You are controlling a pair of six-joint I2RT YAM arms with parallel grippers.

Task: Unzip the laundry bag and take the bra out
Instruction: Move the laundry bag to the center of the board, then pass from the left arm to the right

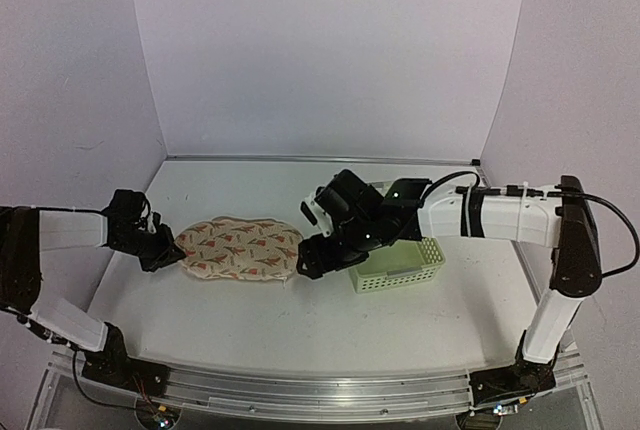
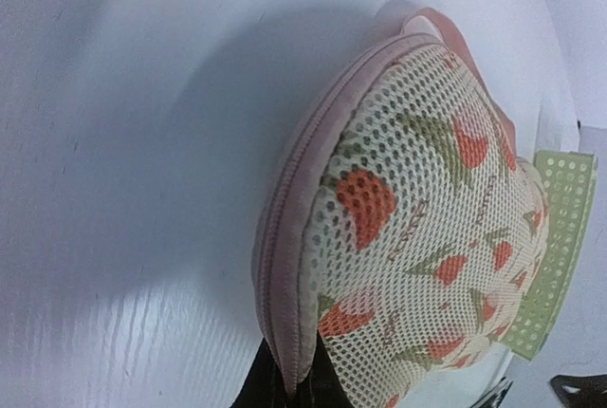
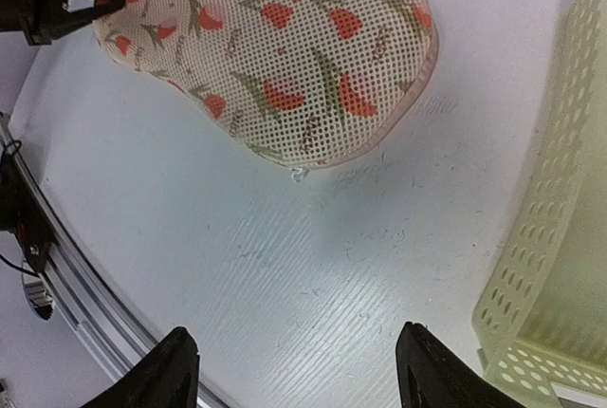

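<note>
My left gripper draws the pinched bag end to the bare tabletop just back of itself next and releases it, since the zip pull (image 3: 300, 176) is at the opposite end.
The laundry bag (image 1: 242, 248), a cream mesh pouch with red-and-green motifs, lies zipped shut on the table. My left gripper (image 1: 172, 250) is shut on its left end. In the left wrist view the pink zip rim (image 2: 285, 266) is pinched between my dark fingertips (image 2: 327, 384). My right gripper (image 1: 312, 262) hovers by the bag's right end, open and holding nothing. In the right wrist view its fingertips (image 3: 180, 342) stand wide apart over bare table, short of the bag (image 3: 275, 47) and its small zip pull (image 3: 300, 176). The bra is hidden.
A pale green perforated plastic basket (image 1: 400, 268) stands just right of the bag, under the right arm, and shows at the right edge of the right wrist view (image 3: 550, 237). A metal rail (image 1: 300, 390) runs along the table's near edge.
</note>
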